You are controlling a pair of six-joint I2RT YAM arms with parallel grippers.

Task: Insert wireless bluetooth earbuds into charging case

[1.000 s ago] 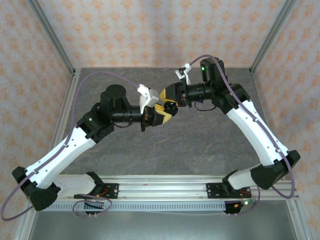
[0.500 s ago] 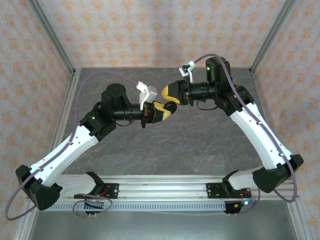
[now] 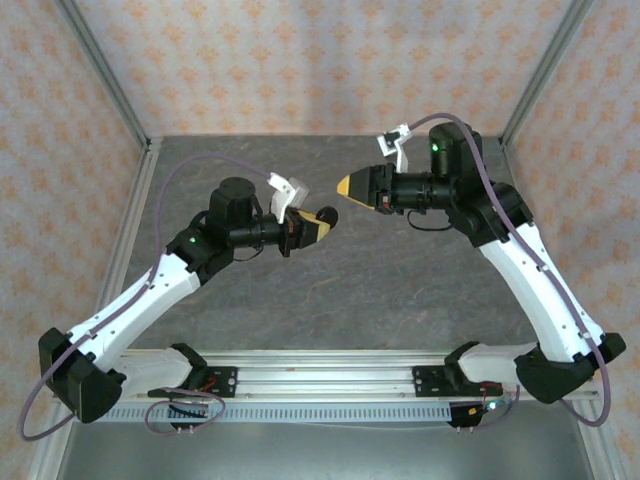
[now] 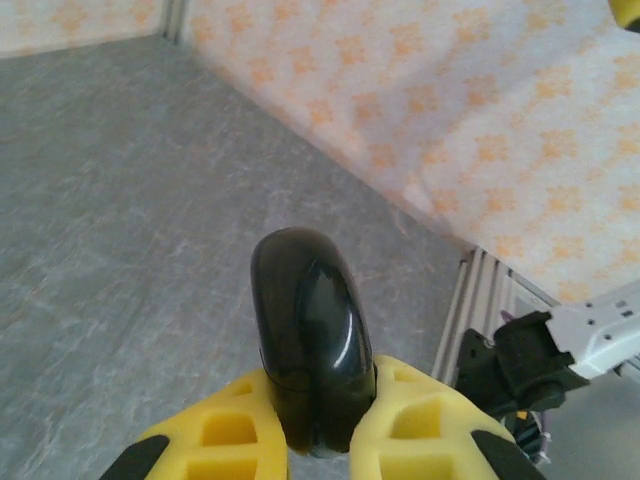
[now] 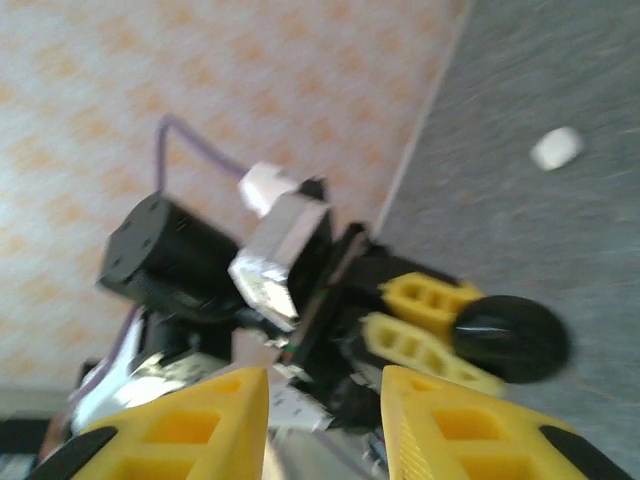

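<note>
The robot's left gripper will next tilt downward and lower to release the case on the bare tabletop between the arms, which is clear below that gripper.
My left gripper (image 3: 322, 224) is held above the middle of the table, shut on a glossy black charging case (image 3: 329, 215). In the left wrist view the rounded case (image 4: 309, 335) sticks up from between the yellow fingers (image 4: 420, 420), and no opening shows. My right gripper (image 3: 346, 187) hovers a short way to the right of the case and apart from it. Its jaws stand open with nothing between them (image 5: 325, 388). The right wrist view looks across at the case (image 5: 512, 340) in the left fingers (image 5: 430, 322). A small blurred white blob, perhaps an earbud (image 5: 556, 148), lies on the table.
The grey stone-patterned table (image 3: 400, 290) is walled at the back and sides by orange-patterned panels (image 3: 300, 60) on metal posts. An aluminium rail (image 3: 330, 385) with both arm bases runs along the near edge.
My right gripper has drawn back to the right, away from the case, and its jaws have widened. The left arm has shifted slightly left, still holding the case.
</note>
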